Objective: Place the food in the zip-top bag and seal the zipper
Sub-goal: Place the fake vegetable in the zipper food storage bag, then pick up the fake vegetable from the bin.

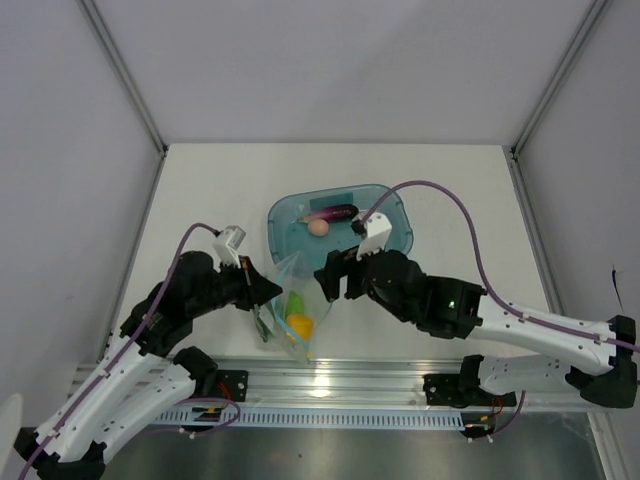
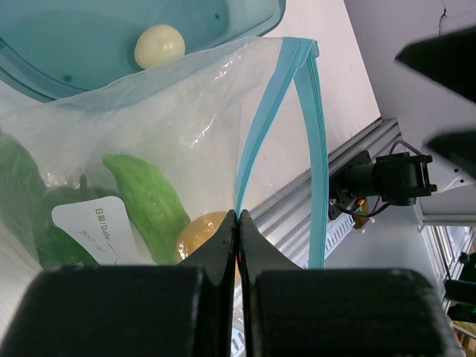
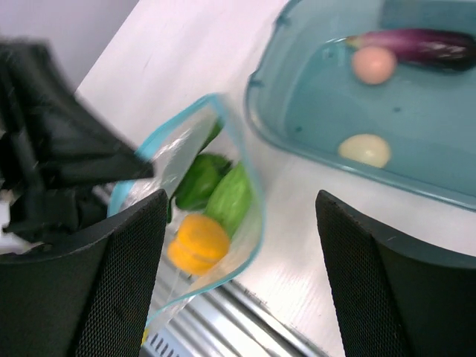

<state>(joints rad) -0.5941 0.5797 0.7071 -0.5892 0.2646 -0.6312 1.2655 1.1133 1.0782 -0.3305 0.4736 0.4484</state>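
Note:
The robot's right gripper will next move outward and down around the cream egg, which is below and outward of the gripper in the tray and still outside the bag.
The clear zip-top bag stands open at the table's near edge. My left gripper is shut on its teal zipper strip, pinched at the fingertips and held up. Inside lie the orange-yellow ball, a long green vegetable and another green piece. My right gripper is open and empty, above the bag's mouth. The purple eggplant, pink ball and cream egg lie in the teal tray.
The tray sits just beyond the bag, mid-table. An aluminium rail with the arm bases runs along the near edge under the bag's bottom. White walls close in the table on three sides.

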